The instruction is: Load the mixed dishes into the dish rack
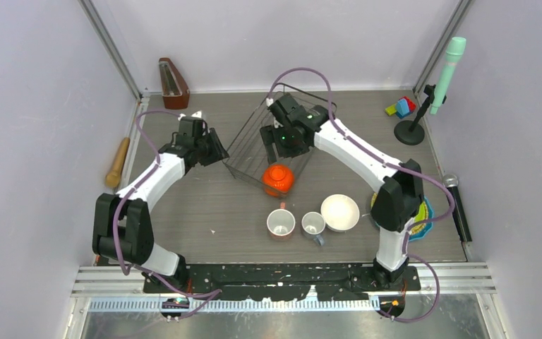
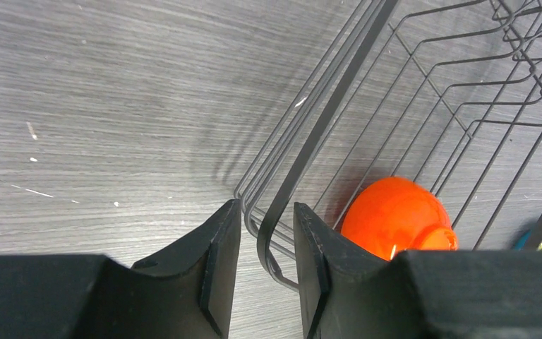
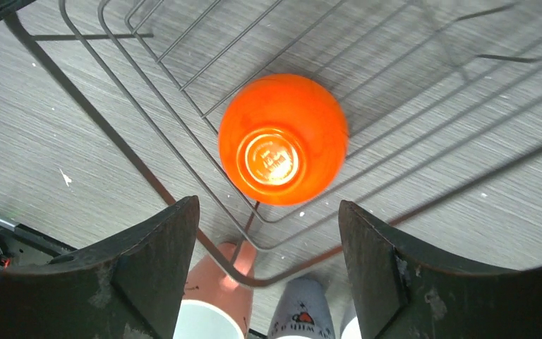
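Note:
I should move my right gripper back and down and close it on the white bowl (image 1: 340,212), at the bowl's rim that faces the stacked plates, because the bowl is still standing outside the rack.
The black wire dish rack (image 1: 245,135) stands mid-table. An orange bowl (image 1: 278,179) lies upside down in its near corner, also seen in the left wrist view (image 2: 395,215) and the right wrist view (image 3: 282,139). My left gripper (image 1: 219,152) is closing on the rack's rim (image 2: 334,106), one finger on each side. My right gripper (image 1: 282,141) hovers open and empty over the rack and bowl, its fingers (image 3: 162,240) wide apart. A pink mug (image 1: 281,223), a grey mug (image 1: 313,224) and a white bowl (image 1: 340,212) stand in front of the rack. The stacked plates (image 1: 423,212) lie partly hidden behind the right arm.
A wooden metronome (image 1: 173,83) stands at the back left and a wooden stick (image 1: 118,162) lies at the left edge. Toy blocks (image 1: 401,107) and a mint microphone on a stand (image 1: 446,74) are at the back right. A black microphone (image 1: 457,205) lies at the right edge.

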### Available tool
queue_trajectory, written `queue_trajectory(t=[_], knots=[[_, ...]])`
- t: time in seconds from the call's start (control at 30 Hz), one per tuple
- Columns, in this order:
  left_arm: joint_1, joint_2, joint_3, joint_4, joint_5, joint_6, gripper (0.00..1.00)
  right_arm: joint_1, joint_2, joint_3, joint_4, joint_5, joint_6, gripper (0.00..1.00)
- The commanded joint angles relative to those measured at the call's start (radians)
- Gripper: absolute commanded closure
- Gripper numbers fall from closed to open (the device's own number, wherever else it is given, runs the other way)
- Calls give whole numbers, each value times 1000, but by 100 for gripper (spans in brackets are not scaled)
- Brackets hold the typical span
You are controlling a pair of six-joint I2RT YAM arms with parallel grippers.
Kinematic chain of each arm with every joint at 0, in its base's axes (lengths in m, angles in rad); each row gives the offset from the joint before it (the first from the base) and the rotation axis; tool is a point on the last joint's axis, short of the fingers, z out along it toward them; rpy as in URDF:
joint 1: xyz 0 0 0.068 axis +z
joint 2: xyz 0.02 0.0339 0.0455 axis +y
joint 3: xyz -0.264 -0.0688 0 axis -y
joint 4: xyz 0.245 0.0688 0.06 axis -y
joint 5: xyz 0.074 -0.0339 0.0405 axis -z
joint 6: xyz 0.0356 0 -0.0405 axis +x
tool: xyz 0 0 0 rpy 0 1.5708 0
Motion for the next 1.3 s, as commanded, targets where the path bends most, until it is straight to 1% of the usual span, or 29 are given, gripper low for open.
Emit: queue_trajectory(t=[0.0,0.07,0.13,0.23,0.27,0.33,0.37,0.4,0.53,0.57,0.67,0.8,0.93,1.13,1.2,1.27], knots=[[-4,-61,15,-5,-62,47,65,-17,-162,-8,-29,161,61,22],[-3,-59,12,-4,-68,54,65,-43,-236,-75,-44,195,81,23],[-2,-45,9,2,-58,54,65,-83,-322,-201,-58,202,104,24],[-2,-28,5,6,-46,49,65,-149,-465,-329,-82,202,133,26],[-2,-25,1,12,-44,48,65,-160,-488,-389,-90,208,153,26],[-3,-23,-7,27,-43,46,67,-188,-551,-468,-113,220,191,26],[-2,-21,-11,30,-44,46,69,-203,-588,-495,-125,223,207,27],[0,-20,-14,36,-42,45,74,-210,-604,-547,-130,229,239,28],[13,-7,-14,53,-15,27,96,-245,-714,-671,-151,232,338,31],[16,-5,-13,55,-12,26,100,-250,-729,-686,-153,233,363,32],[20,-8,-12,61,-27,34,100,-255,-796,-755,-158,236,407,32],[39,-16,12,32,-89,52,100,-256,-838,-827,-174,254,478,35],[110,-10,21,60,-31,25,100,-258,-866,-914,-121,227,528,37],[116,-12,23,61,-19,25,99,-258,-885,-1044,-22,176,593,39],[115,-14,22,58,-14,27,87,-258,-892,-1077,13,158,606,40],[115,-22,21,53,-9,28,73,-258,-893,-1101,41,153,620,42]])
